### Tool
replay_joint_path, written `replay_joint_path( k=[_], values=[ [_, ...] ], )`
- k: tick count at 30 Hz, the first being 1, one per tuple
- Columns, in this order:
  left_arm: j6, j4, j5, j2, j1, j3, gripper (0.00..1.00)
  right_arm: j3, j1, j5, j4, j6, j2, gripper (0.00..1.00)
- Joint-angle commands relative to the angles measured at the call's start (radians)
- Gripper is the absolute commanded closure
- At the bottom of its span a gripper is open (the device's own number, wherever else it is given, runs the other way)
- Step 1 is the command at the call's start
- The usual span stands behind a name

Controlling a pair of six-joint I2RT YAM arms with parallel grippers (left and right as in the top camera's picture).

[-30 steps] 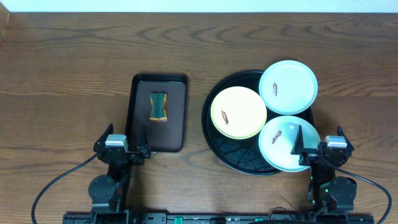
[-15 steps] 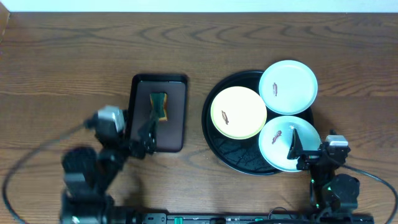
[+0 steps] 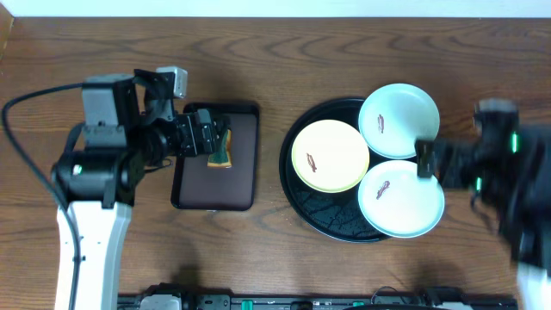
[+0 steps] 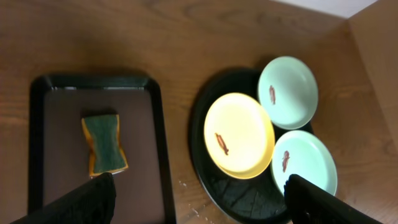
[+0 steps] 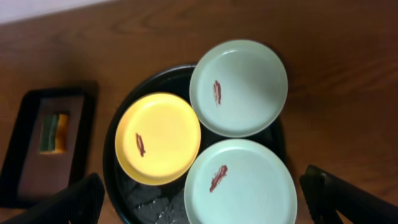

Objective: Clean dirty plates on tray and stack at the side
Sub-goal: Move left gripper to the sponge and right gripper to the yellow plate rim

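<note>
My right gripper lowers toward the yellow plate (image 3: 331, 156) next and narrows its fingers over the yellow plate's rim beside the mint plates, at the dark gap.
The round black tray (image 3: 301, 207) holds three plates, each with a brown smear: a pale yellow plate (image 3: 331, 156), a mint plate (image 3: 399, 120) at the back and a mint plate (image 3: 400, 199) at the front. My left gripper (image 3: 207, 138) is open and empty, high over the sponge (image 3: 221, 148). My right gripper (image 3: 426, 159) is blurred at the tray's right rim, open and empty. In the right wrist view its fingers (image 5: 202, 205) straddle the front mint plate (image 5: 240, 183) from high above. The left wrist view shows wide-spread fingers (image 4: 199, 205) and the yellow plate (image 4: 239, 134).
A green and yellow sponge lies on a rectangular dark brown tray (image 3: 215, 185) left of the round tray. Bare wooden table (image 3: 258, 60) surrounds both. The left arm's cable (image 3: 26, 99) loops at the far left.
Both arms have risen from the front edge. The left gripper has moved back to the sponge on the brown tray. The right gripper has moved back to the round tray's right rim.
</note>
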Motion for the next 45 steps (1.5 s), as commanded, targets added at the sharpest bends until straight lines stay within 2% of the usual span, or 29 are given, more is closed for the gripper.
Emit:
replay_joint_path(
  k=[1, 3, 5, 8, 9, 12, 17, 19, 23, 26, 28, 30, 31, 45],
  values=[
    [0.018, -0.026, 0.017, 0.039, -0.003, 0.017, 0.13, 0.250, -0.006, -0.039, -0.092, -0.051, 0.262, 0.01],
    [0.018, -0.040, 0.016, 0.053, -0.003, 0.017, 0.13, 0.333, -0.006, -0.089, -0.180, -0.052, 0.354, 0.01],
    [0.009, -0.048, 0.001, 0.070, -0.003, 0.016, 0.14, 0.373, -0.006, -0.133, -0.193, -0.042, 0.428, 0.03],
    [-0.104, -0.089, -0.150, 0.101, -0.005, 0.014, 0.21, 0.362, 0.002, -0.151, -0.197, 0.011, 0.513, 0.39],
    [-0.161, -0.115, -0.250, 0.121, -0.008, 0.014, 0.23, 0.342, 0.018, -0.142, -0.199, 0.012, 0.544, 0.45],
    [-0.193, -0.139, -0.331, 0.156, -0.008, 0.014, 0.28, 0.290, 0.070, -0.062, -0.183, 0.012, 0.593, 0.45],
    [-0.205, -0.142, -0.337, 0.223, -0.013, 0.014, 0.33, 0.175, 0.158, 0.018, -0.085, 0.013, 0.677, 0.51],
    [-0.206, -0.145, -0.337, 0.249, -0.020, 0.014, 0.34, 0.137, 0.182, 0.040, -0.032, 0.019, 0.709, 0.59],
    [-0.205, -0.150, -0.342, 0.297, -0.047, 0.014, 0.37, 0.102, 0.217, 0.131, 0.016, 0.114, 0.774, 0.64],
    [-0.205, -0.158, -0.389, 0.317, -0.071, 0.014, 0.37, 0.100, 0.232, 0.138, 0.030, 0.122, 0.815, 0.76],
    [-0.205, -0.159, -0.429, 0.321, -0.089, 0.014, 0.39, 0.093, 0.238, 0.144, 0.036, 0.138, 0.838, 0.76],
    [-0.205, -0.159, -0.457, 0.321, -0.101, 0.014, 0.47, 0.069, 0.239, 0.156, 0.061, 0.155, 0.856, 0.76],
    [-0.206, -0.159, -0.468, 0.321, -0.107, 0.014, 0.48, 0.052, 0.239, 0.155, 0.076, 0.155, 0.862, 0.76],
    [-0.216, -0.133, -0.505, 0.337, -0.112, -0.003, 0.48, -0.129, 0.254, 0.141, 0.296, 0.154, 0.875, 0.81]
  ],
)
